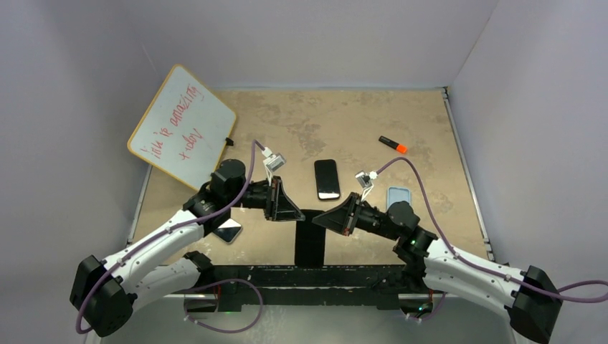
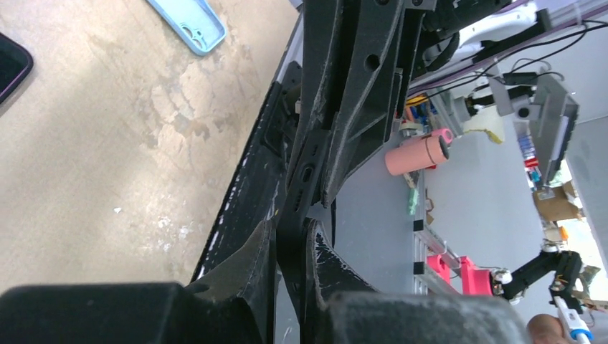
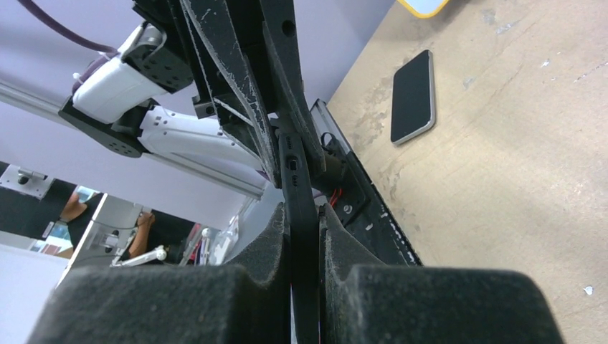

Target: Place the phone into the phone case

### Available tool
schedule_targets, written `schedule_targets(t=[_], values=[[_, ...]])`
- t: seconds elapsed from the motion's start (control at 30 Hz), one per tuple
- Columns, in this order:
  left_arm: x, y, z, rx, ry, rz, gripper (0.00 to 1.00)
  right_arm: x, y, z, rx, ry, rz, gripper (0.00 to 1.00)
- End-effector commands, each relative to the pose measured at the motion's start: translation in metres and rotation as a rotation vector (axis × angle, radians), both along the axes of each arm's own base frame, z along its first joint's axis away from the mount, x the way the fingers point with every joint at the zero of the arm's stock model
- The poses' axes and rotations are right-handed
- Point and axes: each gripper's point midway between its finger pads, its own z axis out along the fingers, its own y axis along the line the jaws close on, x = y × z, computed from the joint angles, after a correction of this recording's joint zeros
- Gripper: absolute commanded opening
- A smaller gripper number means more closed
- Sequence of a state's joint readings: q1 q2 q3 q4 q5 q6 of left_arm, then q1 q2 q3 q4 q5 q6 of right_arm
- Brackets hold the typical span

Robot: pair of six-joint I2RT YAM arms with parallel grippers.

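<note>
My right gripper carries the thin black phone outward, lowers it and lets it go next. Clear tabletop on the mid-table black phone's whiteboard side lies outward of and below the gripper.
A black phone point(image 1: 327, 179) lies face up mid-table; its corner shows in the left wrist view point(image 2: 11, 68). A thin black phone is held edge-on above the table's near edge, between both grippers. My left gripper point(image 1: 285, 203) is shut on one end of it point(image 2: 305, 179), with its fingertips point(image 2: 292, 244) pinching it. My right gripper point(image 1: 335, 216) is shut on the other end point(image 3: 294, 168), with its tips point(image 3: 303, 222) pressed on both faces. A light blue case point(image 1: 399, 195) lies on the table right of my right gripper and shows in the left wrist view point(image 2: 190, 25).
A third phone with a shiny screen point(image 1: 228, 231) lies under my left arm and shows in the right wrist view point(image 3: 414, 97). A whiteboard point(image 1: 183, 127) leans at the back left. An orange marker point(image 1: 393, 145) lies back right. A black rail point(image 1: 315, 276) runs along the near edge.
</note>
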State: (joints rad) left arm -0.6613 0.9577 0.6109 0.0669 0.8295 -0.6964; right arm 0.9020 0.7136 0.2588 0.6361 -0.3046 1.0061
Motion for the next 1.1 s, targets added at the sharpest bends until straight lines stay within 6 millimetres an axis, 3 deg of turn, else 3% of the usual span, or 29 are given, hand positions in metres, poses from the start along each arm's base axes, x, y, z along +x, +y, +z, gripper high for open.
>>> schedule_targets(t=[0.0,0.13,0.33,0.43,0.77,1.07], values=[[0.025,0.009,-0.011,0.14,-0.121,0.102,0.0,0.004,0.0,0.016,0.041,-0.009,-0.021,0.0],[0.03,0.013,-0.008,0.15,-0.15,0.138,0.0,0.006,-0.002,0.008,0.032,0.01,-0.04,0.0],[0.033,0.023,-0.006,0.194,-0.142,0.197,0.47,0.013,-0.011,0.011,0.071,0.019,-0.109,0.0],[0.027,0.025,0.002,0.161,-0.135,0.208,0.56,0.018,-0.018,0.017,0.1,0.01,-0.157,0.0],[0.005,0.006,0.008,-0.053,-0.018,0.104,0.6,0.025,-0.024,0.031,0.161,-0.014,-0.212,0.0],[0.008,0.002,-0.013,-0.036,0.032,0.101,0.57,0.035,-0.015,0.04,0.185,-0.025,-0.223,0.0]])
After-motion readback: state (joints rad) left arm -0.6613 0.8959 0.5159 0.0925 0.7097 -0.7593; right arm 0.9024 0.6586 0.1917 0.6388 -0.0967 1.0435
